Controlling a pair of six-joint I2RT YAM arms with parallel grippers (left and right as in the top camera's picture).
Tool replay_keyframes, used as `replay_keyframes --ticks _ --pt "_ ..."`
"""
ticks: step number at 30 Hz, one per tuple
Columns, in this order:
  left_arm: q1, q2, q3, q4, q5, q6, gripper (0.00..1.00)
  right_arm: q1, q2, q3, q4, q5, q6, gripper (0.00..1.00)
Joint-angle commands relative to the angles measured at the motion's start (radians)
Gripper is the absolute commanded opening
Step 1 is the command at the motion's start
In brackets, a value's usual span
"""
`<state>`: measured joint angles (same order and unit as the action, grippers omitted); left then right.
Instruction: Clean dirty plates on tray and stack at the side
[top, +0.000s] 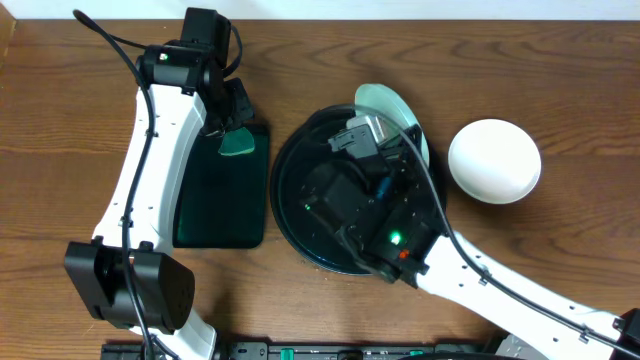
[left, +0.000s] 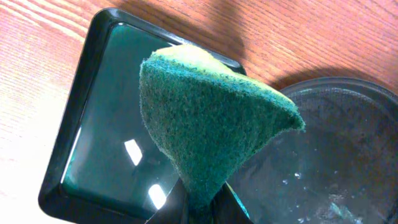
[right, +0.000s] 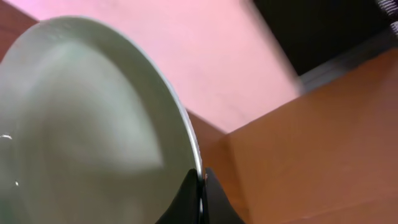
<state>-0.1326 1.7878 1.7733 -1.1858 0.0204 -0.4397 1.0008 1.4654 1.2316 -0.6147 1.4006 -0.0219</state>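
Observation:
The tilted pale-mint plate will next be turned flat by my right gripper over the white plate (top: 495, 160) beside the black tray, and then it will be lowered there.
My right gripper (top: 388, 138) reaches across the round black tray (top: 295, 205) and is shut on the rim of a pale-mint plate (top: 392, 106), holding it tilted on edge above the tray's far right side. In the right wrist view the plate (right: 87, 124) fills the left and my fingers (right: 200, 186) pinch its rim. A white plate (top: 495, 160) lies on the table right of the tray. My left gripper (top: 236, 128) is shut on a green scouring sponge (top: 239, 145), which also shows in the left wrist view (left: 211, 118), with the fingers (left: 202, 211) below it.
A smaller rectangular dark green tray (top: 215, 205) lies left of the black tray, under the sponge; it also shows in the left wrist view (left: 106, 124), with the black tray (left: 336, 162) on the right. The table is brown wood.

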Motion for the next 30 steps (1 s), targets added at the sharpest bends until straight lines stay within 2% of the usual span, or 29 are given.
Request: replay_keyframes --ticks 1,6,11,13,16,20,23,25,30 --pt "0.005 0.005 -0.005 -0.001 -0.002 0.016 0.07 0.023 -0.01 0.019 0.005 0.129 -0.07 0.01" --pt "0.005 0.005 -0.005 -0.001 -0.002 0.016 0.07 0.02 -0.01 0.019 -0.006 0.027 -0.049 0.01" --pt "0.005 0.005 -0.005 0.0 -0.002 0.016 0.07 -0.029 -0.01 0.018 -0.135 -0.383 0.135 0.01" --pt "0.005 0.005 -0.005 0.0 -0.002 0.016 0.07 -0.082 -0.01 0.018 -0.18 -0.535 0.267 0.01" --pt "0.005 0.005 -0.005 0.001 -0.002 0.016 0.07 -0.182 -0.011 0.019 -0.193 -0.774 0.354 0.01" --pt "0.005 0.005 -0.005 0.0 -0.002 0.016 0.07 -0.381 -0.037 0.024 -0.19 -1.121 0.373 0.01" --pt "0.005 0.005 -0.005 0.0 -0.002 0.016 0.07 -0.564 -0.073 0.025 -0.195 -1.3 0.374 0.01" --pt "0.005 0.005 -0.005 0.0 -0.002 0.016 0.07 -0.705 -0.091 0.025 -0.215 -1.369 0.383 0.01" --pt "0.005 0.005 -0.005 0.0 -0.002 0.016 0.07 -1.051 -0.08 0.021 -0.29 -1.391 0.403 0.01"
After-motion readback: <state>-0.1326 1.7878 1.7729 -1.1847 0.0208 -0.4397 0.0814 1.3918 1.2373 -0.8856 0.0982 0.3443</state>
